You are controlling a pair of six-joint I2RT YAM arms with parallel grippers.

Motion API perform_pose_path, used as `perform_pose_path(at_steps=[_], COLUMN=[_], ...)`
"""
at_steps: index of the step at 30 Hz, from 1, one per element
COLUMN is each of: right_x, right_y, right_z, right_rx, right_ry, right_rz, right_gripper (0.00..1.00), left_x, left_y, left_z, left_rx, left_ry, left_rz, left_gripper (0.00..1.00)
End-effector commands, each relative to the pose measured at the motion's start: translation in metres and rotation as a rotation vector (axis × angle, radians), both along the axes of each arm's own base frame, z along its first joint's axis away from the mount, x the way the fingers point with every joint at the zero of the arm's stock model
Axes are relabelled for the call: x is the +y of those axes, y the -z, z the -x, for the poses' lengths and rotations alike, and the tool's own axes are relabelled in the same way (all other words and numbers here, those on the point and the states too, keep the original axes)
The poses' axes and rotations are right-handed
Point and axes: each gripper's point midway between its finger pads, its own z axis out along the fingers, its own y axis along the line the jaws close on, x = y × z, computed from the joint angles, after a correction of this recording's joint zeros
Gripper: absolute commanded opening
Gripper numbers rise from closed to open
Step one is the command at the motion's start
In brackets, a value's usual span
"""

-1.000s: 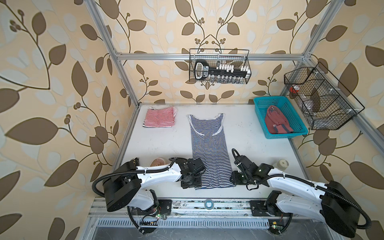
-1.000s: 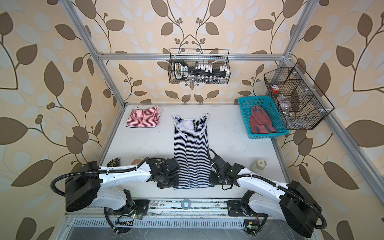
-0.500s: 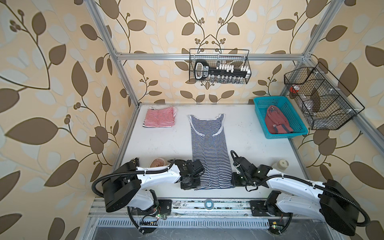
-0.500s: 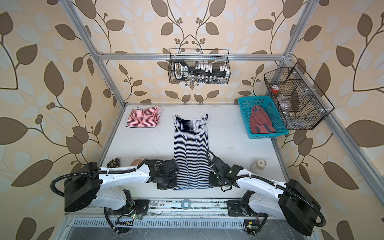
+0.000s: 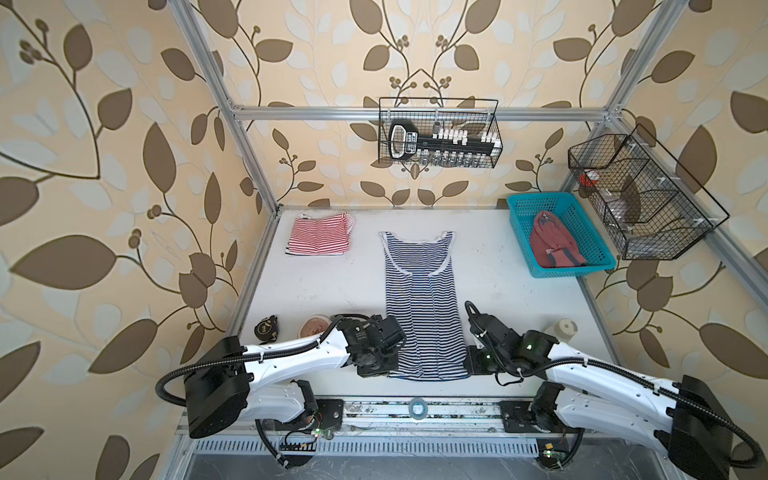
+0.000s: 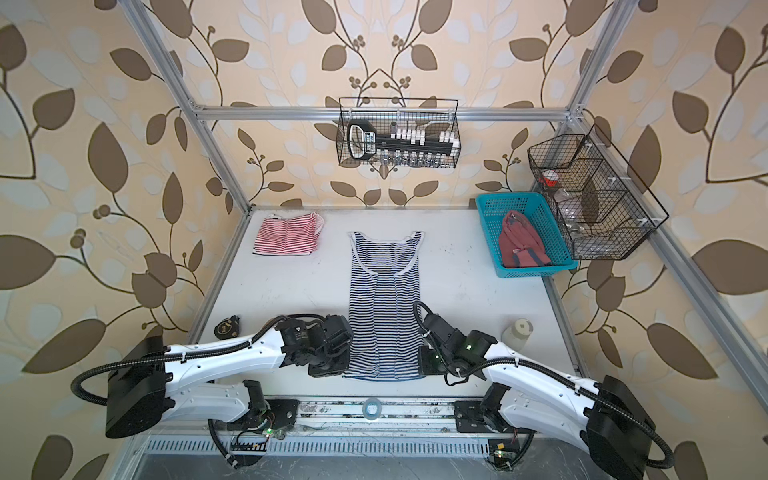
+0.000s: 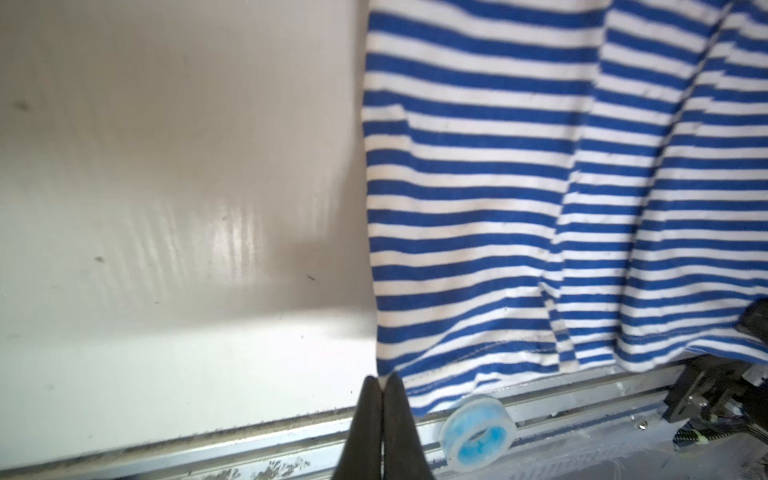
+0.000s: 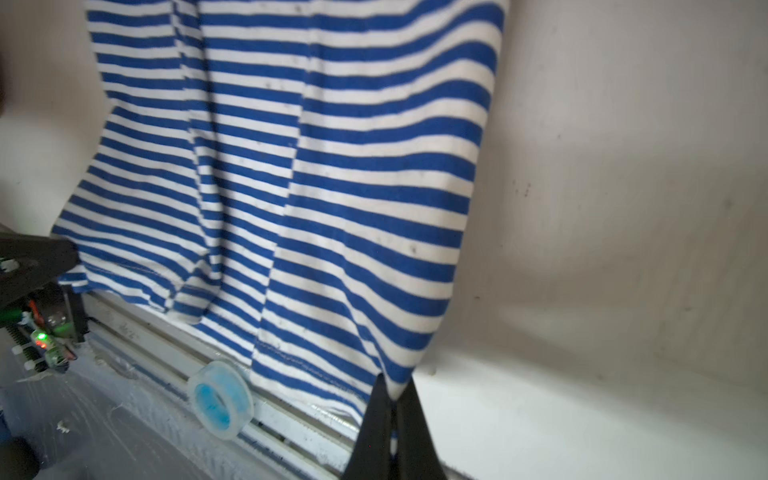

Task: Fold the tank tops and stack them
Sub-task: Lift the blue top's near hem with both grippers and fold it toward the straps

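Note:
My right gripper lifts the hem's corner outward next and releases it over the neckline's basket-side trim (image 5: 444,264), since that trim lies outward of my gripper.
The navy-white striped tank top (image 5: 422,307) (image 6: 384,307) lies lengthwise down the table's middle, straps toward the back wall, folded narrow. My left gripper (image 7: 382,380) (image 5: 388,368) is shut on the hem's left corner (image 7: 399,370). My right gripper (image 8: 392,392) (image 5: 471,365) is shut on the hem's right corner; striped cloth shows between its fingers. Both hem corners are raised slightly above the front edge. The red-white striped tank top (image 5: 320,233) (image 6: 286,233) lies folded at the back left. The dusty red tank top (image 5: 555,246) (image 6: 523,245) lies crumpled in the teal basket (image 5: 523,208).
A blue tape roll (image 7: 478,434) (image 8: 220,401) (image 5: 417,408) rests on the front rail. A black tape measure (image 5: 265,327) and a brown round dish (image 5: 312,327) lie at the front left, a pale cylinder (image 5: 565,328) at the front right. Wire baskets (image 5: 438,133) hang on the back and right walls.
Both grippers have closed on the navy striped top's hem corners at the front edge; the arms shifted slightly toward the front of the table.

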Motion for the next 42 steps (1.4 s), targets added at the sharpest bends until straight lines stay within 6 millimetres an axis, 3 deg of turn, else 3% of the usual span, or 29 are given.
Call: perform_pose_path(at_steps=[1, 9, 14, 22, 29, 42], right_x=[0.001, 0.008, 0.009, 0.003, -0.002, -0.009], right_y=[-0.029, -0.058, -0.067, -0.066, -0.06, -0.036], right_z=[-0.019, -0.073, -0.109, -0.164, -0.207, -0.263], right_rx=[-0.068, -0.107, -0.112, -0.065, -0.032, 0.031], right_ry=[-0.004, -0.007, 0.0, 0.028, 0.043, 0.078], right_rz=[0.013, -0.037, -0.07, -0.125, -0.144, -0.167], right_gripper=[0.0, 0.0, 0.0, 0.0, 0.0, 0.0], left_x=[0.012, 0.021, 0.02, 0.018, 0.015, 0.013], left_y=[-0.033, -0.075, -0.089, -0.078, -0.079, -0.043], left_z=[-0.02, -0.078, -0.118, -0.174, -0.224, -0.273], left_rx=[-0.114, -0.195, -0.21, -0.145, -0.127, -0.043], left_ry=[0.007, -0.03, -0.026, -0.01, -0.001, -0.019], left_rz=[-0.049, -0.012, -0.012, -0.029, -0.018, 0.001], left_gripper=[0.0, 0.0, 0.0, 0.0, 0.0, 0.0])
